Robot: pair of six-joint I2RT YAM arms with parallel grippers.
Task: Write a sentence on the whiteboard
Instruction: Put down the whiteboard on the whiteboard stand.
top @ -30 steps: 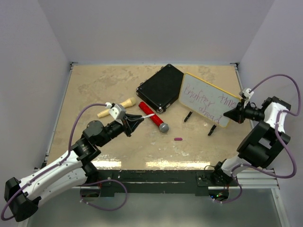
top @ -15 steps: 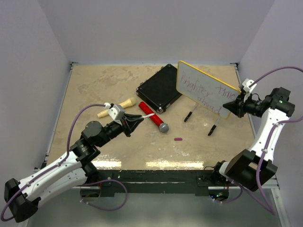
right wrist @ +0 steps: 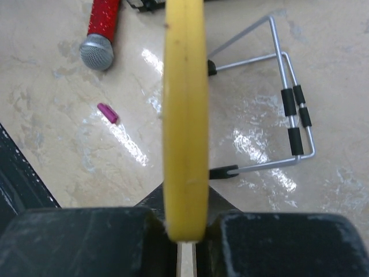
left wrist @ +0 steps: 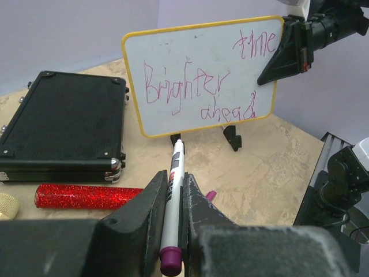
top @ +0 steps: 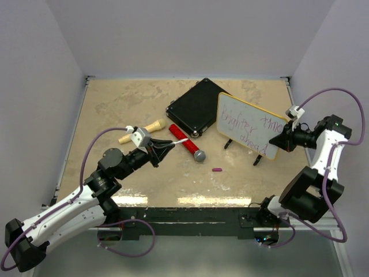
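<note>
The wire stand's black feet point(top: 258, 160) point(right wrist: 223, 172) lie below and the sentence is complete, so next my right gripper should lower to seat the board there and release its edge.
The whiteboard point(top: 247, 123) stands upright, right of centre, over its black clip feet point(top: 258, 158). Its white face point(left wrist: 202, 75) has a thin yellow rim point(right wrist: 184, 115). The sentence point(left wrist: 187, 89), purple scrawl reading "Brighter time ahead", runs across the face in a few lines. My right gripper point(top: 282, 140) is shut on the board's right edge, with the rim pinched between the fingers point(right wrist: 184, 199). My left gripper point(top: 167, 149) sits left of centre, apart from the board. It is shut on a white marker point(left wrist: 173, 190) whose tip points at the board.
A black case point(top: 196, 107) lies behind and left of the board. A red glitter microphone point(top: 187, 147) lies just beyond the marker tip, a tan microphone point(top: 142, 131) farther left. A purple cap point(top: 217, 170) lies on the table. The wire stand point(right wrist: 288, 115) rests under the board.
The right gripper raised the whiteboard up and back half a second ago, then brought it down over its feet again. The left arm and marker stayed still.
</note>
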